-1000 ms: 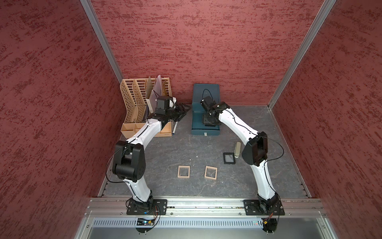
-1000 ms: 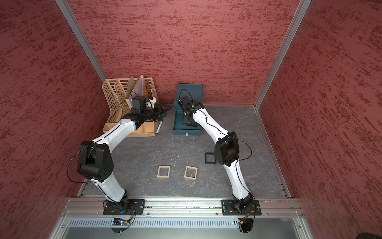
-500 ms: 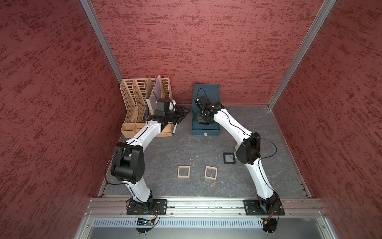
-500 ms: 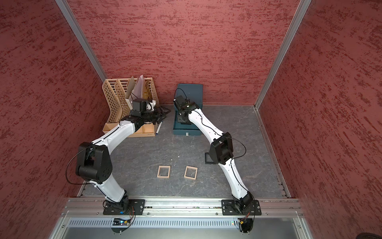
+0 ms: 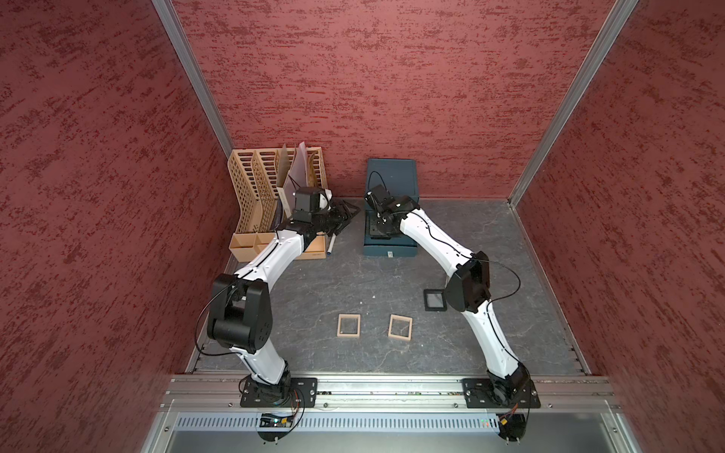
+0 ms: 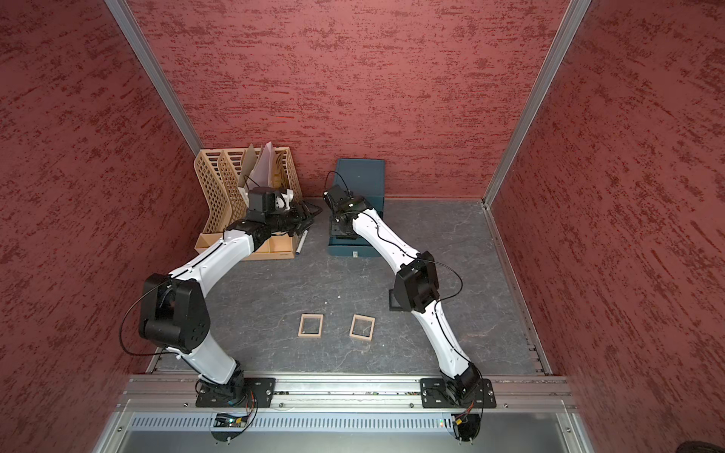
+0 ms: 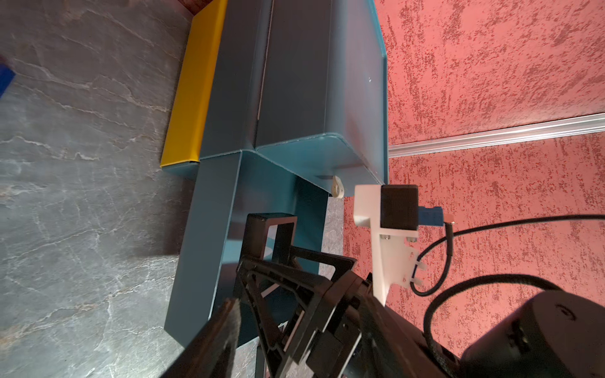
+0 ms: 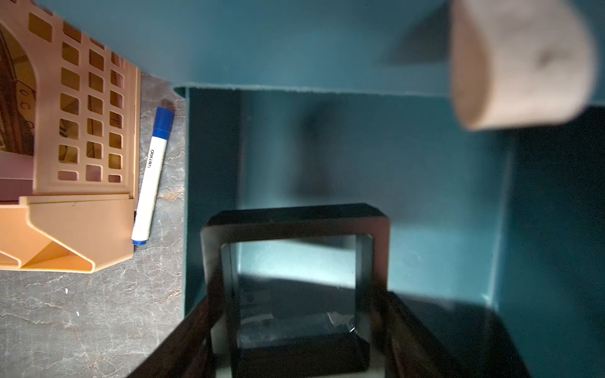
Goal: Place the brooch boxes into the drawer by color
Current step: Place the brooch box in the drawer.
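The bottom of the open drawer is below my right gripper, so the black brooch box (image 8: 294, 225) should next go down between the drawer's teal sides with my right gripper and be released there.
The drawer chest (image 5: 392, 176) is dark teal and stands at the back wall with one drawer (image 5: 390, 249) pulled out. My right gripper (image 8: 298, 294) is shut on a black brooch box (image 8: 294, 225), held flat over that open drawer (image 8: 425, 196). The left wrist view shows the same box (image 7: 262, 225) above the drawer's side (image 7: 209, 245). My left gripper (image 5: 349, 211) hangs open just left of the chest, holding nothing. On the floor lie another black box (image 5: 434, 300), half hidden by the right elbow, and two pinkish-beige boxes (image 5: 348, 325) (image 5: 400, 327).
A tan slotted file rack (image 5: 259, 188) fills the back left corner. A white marker with a blue cap (image 5: 330, 245) lies between the rack and the chest. A yellow panel (image 7: 193, 98) shows low on the chest's side. Red walls close in on three sides.
My right arm has carried the black box a little farther left over the open drawer, its elbow swinging left. The left arm has hardly moved.
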Action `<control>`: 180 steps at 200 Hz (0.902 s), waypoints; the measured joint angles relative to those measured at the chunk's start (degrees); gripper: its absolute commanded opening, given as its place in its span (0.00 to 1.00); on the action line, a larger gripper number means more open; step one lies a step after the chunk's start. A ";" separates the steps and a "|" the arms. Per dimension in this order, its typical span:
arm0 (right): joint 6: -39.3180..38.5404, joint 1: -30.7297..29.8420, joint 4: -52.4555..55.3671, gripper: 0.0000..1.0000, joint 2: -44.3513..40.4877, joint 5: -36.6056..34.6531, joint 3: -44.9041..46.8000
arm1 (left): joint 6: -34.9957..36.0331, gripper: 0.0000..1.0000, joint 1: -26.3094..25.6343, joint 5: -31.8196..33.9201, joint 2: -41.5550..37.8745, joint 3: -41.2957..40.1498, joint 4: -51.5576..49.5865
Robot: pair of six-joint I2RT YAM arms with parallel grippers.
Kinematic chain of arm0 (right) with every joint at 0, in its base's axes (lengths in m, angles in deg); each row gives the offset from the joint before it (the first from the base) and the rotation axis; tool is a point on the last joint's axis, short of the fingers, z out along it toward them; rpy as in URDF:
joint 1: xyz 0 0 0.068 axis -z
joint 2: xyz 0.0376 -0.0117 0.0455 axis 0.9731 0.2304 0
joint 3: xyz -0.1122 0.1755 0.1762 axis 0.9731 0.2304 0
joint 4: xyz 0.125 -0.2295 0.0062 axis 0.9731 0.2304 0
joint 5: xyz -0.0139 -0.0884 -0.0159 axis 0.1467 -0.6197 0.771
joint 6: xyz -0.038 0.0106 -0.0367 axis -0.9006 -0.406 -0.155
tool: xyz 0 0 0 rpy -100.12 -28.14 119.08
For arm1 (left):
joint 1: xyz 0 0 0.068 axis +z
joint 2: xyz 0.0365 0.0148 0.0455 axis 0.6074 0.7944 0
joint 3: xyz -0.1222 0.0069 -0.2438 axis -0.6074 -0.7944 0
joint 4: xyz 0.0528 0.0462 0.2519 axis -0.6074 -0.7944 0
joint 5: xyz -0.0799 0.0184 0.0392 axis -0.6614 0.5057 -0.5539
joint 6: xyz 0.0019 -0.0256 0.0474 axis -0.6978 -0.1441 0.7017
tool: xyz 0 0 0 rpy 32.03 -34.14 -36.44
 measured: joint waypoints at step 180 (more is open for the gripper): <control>1.11 0.00 -1.03 0.83 2.08 2.62 0.00 | 0.26 0.62 0.04 0.02 -0.35 0.00 -0.15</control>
